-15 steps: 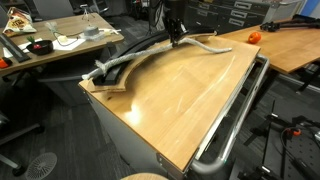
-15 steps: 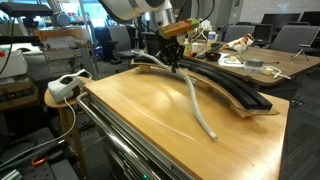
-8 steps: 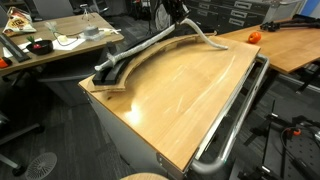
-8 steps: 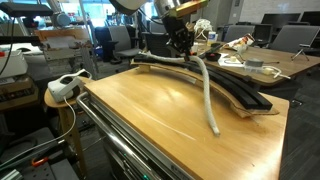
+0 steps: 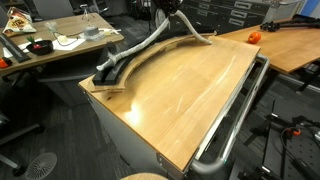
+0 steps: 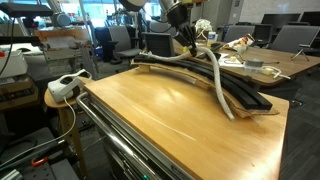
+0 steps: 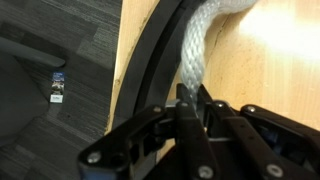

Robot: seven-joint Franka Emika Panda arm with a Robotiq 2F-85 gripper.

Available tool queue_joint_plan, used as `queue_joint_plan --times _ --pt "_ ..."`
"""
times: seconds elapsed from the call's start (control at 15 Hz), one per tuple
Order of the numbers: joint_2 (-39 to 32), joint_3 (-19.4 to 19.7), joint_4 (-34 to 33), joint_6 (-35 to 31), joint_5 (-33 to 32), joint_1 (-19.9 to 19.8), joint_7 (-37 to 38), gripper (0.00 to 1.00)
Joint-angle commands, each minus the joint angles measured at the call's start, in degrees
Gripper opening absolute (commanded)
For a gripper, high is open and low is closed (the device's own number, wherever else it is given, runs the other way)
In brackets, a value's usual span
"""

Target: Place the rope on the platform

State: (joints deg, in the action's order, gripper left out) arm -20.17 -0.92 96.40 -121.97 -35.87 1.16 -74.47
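I need to move my gripper to the left in the wrist view next, lower the raised rope onto the black strip [image 6: 194, 66] [image 7: 150, 60] and release it, because the strip is below and in that direction.
The pale grey rope [image 5: 150, 45] hangs from my gripper [image 5: 175, 12], which is shut on it high above the far end of the table. One part trails down to the black arc-shaped platform [image 5: 125, 68]; its other end droops to the tabletop beside the platform's cardboard edge [image 5: 205, 37]. In an exterior view the rope [image 6: 218, 80] hangs from the gripper [image 6: 186, 30] across the platform [image 6: 240, 95]. In the wrist view the rope [image 7: 196, 50] runs up from between the jaws [image 7: 190, 100], next to the platform's black strip [image 7: 150, 60].
The wooden tabletop [image 5: 180, 90] fills the middle. An orange object [image 5: 254, 37] lies on the far desk. A cluttered desk [image 5: 50, 45] stands behind the platform. A white device [image 6: 65, 85] sits beside the table. A metal rail [image 5: 235, 120] runs along the table's side.
My gripper has risen and moved towards the platform with the rope in it. The rope's free end has been dragged across the tabletop and now droops to the tabletop beside the platform's cardboard edge.
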Motion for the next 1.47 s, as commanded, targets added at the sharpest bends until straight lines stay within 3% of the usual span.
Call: queue_joint_plan --times 0.0,0.4,0.73,1.0,1.4 --pt "-5.19 -0.49 -8.06 3.78 -1.94 1.01 -7.7 0.03" --pt "-9.48 -1.0 -14.57 4.06 1.28 -0.04 -17.55 0.03" --pt "-11.23 -1.43 -18.95 3.75 9.23 -1.9 -23.8 0.03" --pt "-12.48 -1.1 -22.45 4.56 13.83 -2.26 -26.72 0.03" --pt "-15.2 -0.87 -26.63 7.47 15.36 -1.44 -28.62 0.03"
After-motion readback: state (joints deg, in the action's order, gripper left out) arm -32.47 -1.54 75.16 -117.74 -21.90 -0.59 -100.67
